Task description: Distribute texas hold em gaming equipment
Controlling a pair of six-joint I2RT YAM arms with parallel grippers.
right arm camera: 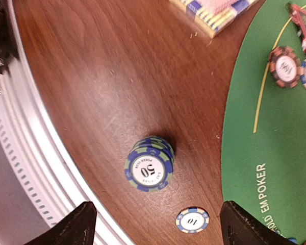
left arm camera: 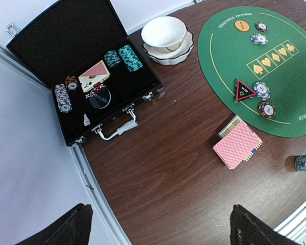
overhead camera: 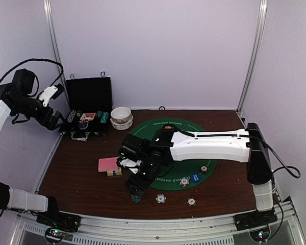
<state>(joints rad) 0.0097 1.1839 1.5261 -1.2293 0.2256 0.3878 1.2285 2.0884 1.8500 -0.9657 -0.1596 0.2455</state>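
Observation:
My right gripper moves straight down around the upper chips of the blue-and-green stack next, because the stack still stands below its parted fingers.
A small stack of teal and blue "50" chips stands on the wood near the front rail; it also shows in the top view. My right gripper hovers just over it, open and empty. A white "10" chip lies beside the stack. The pink-backed card deck lies left of the green mat. A red-triangle marker, an orange button and several chips lie on the mat. My left gripper is open and empty, high over the table's left side.
An open black case with chip stacks and cards stands at the back left. White bowls sit beside it. Two loose chips lie near the front edge. A metal rail runs close to the stack.

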